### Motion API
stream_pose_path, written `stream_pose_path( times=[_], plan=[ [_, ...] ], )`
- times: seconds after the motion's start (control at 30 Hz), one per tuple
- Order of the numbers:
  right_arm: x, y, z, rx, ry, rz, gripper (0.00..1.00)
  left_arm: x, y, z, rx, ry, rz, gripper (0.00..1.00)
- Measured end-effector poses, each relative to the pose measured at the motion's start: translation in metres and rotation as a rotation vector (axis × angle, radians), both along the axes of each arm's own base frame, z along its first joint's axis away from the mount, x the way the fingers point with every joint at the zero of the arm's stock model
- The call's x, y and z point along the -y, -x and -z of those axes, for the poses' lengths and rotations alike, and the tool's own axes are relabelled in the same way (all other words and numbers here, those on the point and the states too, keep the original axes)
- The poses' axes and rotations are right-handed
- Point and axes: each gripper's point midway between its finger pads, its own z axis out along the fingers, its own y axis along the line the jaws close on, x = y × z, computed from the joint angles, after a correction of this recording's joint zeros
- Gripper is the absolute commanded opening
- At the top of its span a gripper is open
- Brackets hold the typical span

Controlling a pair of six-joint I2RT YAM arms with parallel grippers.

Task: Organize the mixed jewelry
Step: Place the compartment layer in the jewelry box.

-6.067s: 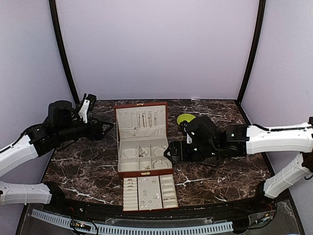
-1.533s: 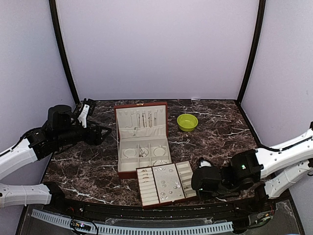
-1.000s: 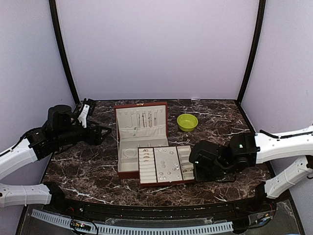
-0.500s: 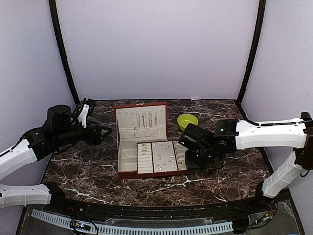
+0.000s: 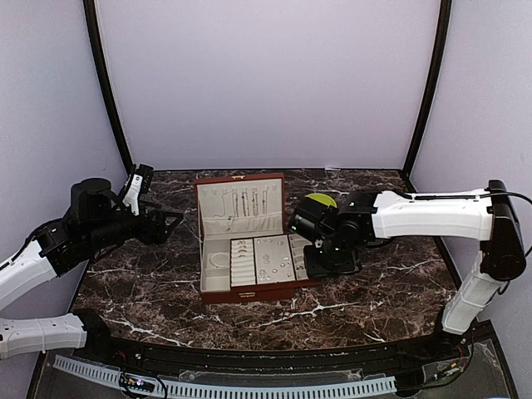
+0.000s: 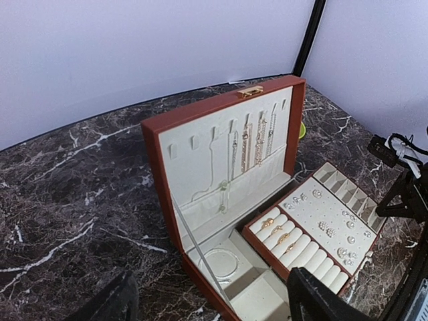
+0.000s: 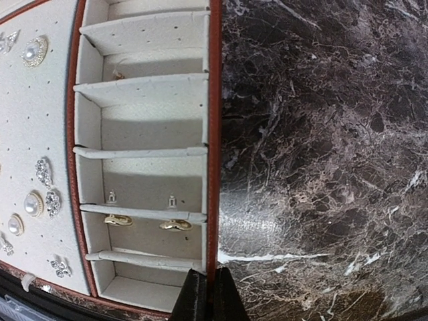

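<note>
Next, the right gripper slides the overhanging tray toward the box's uncovered end [image 5: 217,263] and releases the tray's rim. That box end lies to its left in the top view.
The reddish-brown box [image 5: 240,287] stands open with its lid up. Thin chains [image 6: 251,144] hang inside the lid and a bracelet [image 6: 219,262] lies in the base. My right gripper [image 7: 208,294] is shut on the right rim of the cream compartment tray [image 5: 268,259], which it holds over the box's right half. The tray carries the mixed jewelry: gold rings [image 6: 281,231], sparkly studs [image 6: 334,231] and a pair of gold earrings [image 7: 144,222]. My left gripper [image 6: 210,307] hangs open left of the box, holding nothing.
A lime-green bowl [image 5: 320,201] sits behind the right arm, partly hidden by it. The dark marble table [image 5: 150,274] is walled in by pale panels. My right gripper [image 5: 309,263] and wrist hang low beside the box's right edge.
My right gripper has carried the tray from the front of the table back, over the open box. The left arm has shifted only slightly.
</note>
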Motion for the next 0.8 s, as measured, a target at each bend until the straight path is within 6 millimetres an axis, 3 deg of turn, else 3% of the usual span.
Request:
stream_pose_path(
  times=[0.2, 0.8],
  plan=[
    [-0.014, -0.01, -0.003, 0.006, 0.007, -0.018, 0.0, -0.01, 0.001, -0.011, 0.046, -0.002, -0.04, 0.79],
    [-0.03, -0.022, 0.003, -0.006, 0.055, -0.039, 0.0, -0.013, 0.001, -0.007, 0.034, -0.017, -0.05, 0.79]
  ],
)
